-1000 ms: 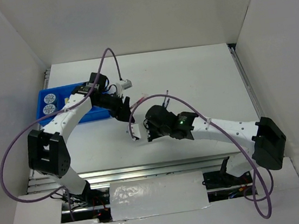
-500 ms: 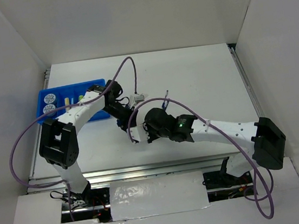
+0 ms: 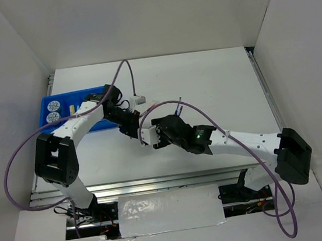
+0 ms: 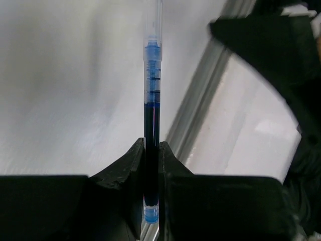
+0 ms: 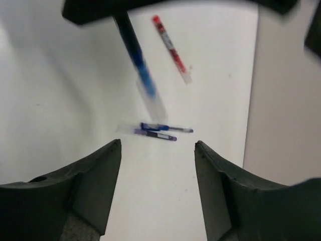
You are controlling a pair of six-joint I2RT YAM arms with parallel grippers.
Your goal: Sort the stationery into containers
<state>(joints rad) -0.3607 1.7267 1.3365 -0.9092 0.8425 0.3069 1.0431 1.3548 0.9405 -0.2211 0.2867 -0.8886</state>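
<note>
The robot's right gripper is open, so the left gripper will swing outward next over the blue tray's end by the red pen (image 5: 171,48) and let go of the blue pen there.
My left gripper (image 4: 152,145) is shut on a blue pen (image 4: 152,100), which stands up between its fingers. In the top view the left gripper (image 3: 130,129) meets my right gripper (image 3: 151,138) at mid-table, right of the blue tray (image 3: 46,101). The right gripper (image 5: 157,145) is open with nothing between its fingers. Just beyond it, the held blue pen (image 5: 138,65) hangs from the left gripper's dark body (image 5: 95,10). A red pen (image 5: 171,48), another blue pen (image 5: 165,128) and a purple pen (image 5: 155,134) lie on the table.
Two round blue-white pots (image 3: 54,110) sit in the tray's left end, and the left arm covers much of its right part. White walls enclose the table on three sides. A metal rail (image 3: 157,182) runs along the near edge.
The left gripper has closed on the blue pen. The right gripper, shut a second ago, has opened and let the pen go. The left arm shifted toward the right gripper.
</note>
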